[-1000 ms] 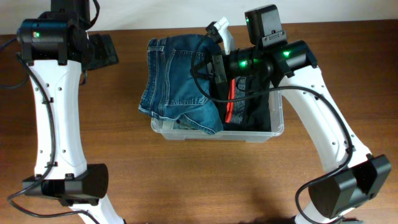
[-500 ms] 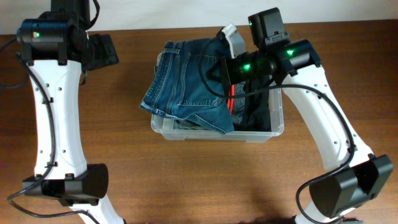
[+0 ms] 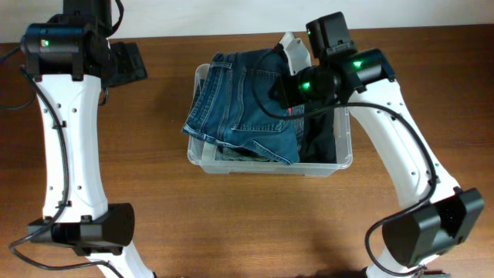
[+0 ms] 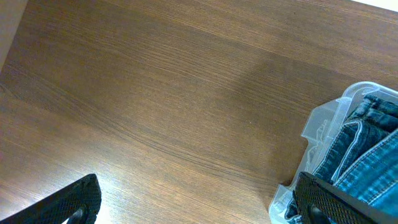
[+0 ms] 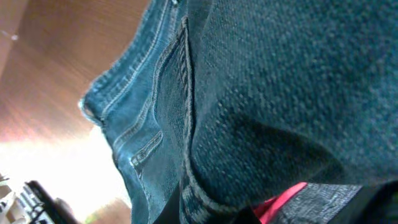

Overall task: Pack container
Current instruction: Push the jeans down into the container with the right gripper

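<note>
The jeans hang over the container's opposite rim, so my right gripper will pull them to the right in the overhead view while going down, over the dark garment (image 3: 319, 140).
The clear container (image 3: 231, 167) stands mid-table, and its corner shows in the left wrist view (image 4: 320, 127). Folded blue jeans (image 3: 247, 108) hang over its left and middle part, partly draped on the left rim. My right gripper (image 3: 289, 55) is at the jeans' far right corner, shut on the denim. The right wrist view is filled by the jeans (image 5: 273, 93), and my fingers are mostly hidden there. A dark garment with a red stripe (image 3: 320, 137) lies in the container's right part. My left gripper (image 4: 193, 208) is open and empty above bare wood, left of the container.
The left arm's gripper (image 3: 127, 62) sits at the far left of the table near the back edge. The right arm reaches over the container's right side. Bare wood lies in front of and to the left of the container.
My right gripper has carried the jeans to the right, so they now lie more fully over the container. The left arm has not moved.
</note>
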Tool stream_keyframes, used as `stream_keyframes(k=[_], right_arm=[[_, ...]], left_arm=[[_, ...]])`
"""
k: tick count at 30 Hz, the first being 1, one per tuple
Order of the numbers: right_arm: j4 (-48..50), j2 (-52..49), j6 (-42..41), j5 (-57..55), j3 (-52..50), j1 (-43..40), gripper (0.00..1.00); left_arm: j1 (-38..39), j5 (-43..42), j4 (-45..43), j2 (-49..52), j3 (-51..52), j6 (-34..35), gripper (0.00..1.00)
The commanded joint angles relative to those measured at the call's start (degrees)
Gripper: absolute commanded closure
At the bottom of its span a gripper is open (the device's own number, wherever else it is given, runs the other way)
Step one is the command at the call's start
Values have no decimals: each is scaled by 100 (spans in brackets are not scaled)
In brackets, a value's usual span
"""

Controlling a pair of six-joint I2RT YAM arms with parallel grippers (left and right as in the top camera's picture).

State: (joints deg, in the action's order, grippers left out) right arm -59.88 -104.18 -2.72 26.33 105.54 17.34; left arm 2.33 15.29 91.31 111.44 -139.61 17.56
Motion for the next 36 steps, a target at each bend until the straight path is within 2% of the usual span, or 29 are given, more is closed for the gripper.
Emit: stream_keyframes(k=[1, 17, 19, 22, 32, 36], right_arm=[[22, -219, 105, -503, 37, -28, 96], [-503, -315, 704, -822, 20, -686, 96], [-503, -319, 702, -822, 9, -686, 90], [-509, -367, 702, -850, -24, -682, 68], [-415, -675, 691, -1451, -332, -688, 66], [-442, -533, 170, -2835, -188, -713, 66]], left_arm=[[2, 59, 7, -17, -4, -7, 1], [2, 59, 7, -17, -4, -7, 1], [2, 57, 7, -17, -4, -7, 1], [2, 57, 7, -17, -4, -7, 1], [2, 59, 7, -17, -4, -7, 1], [2, 59, 7, -17, -4, -7, 1]])
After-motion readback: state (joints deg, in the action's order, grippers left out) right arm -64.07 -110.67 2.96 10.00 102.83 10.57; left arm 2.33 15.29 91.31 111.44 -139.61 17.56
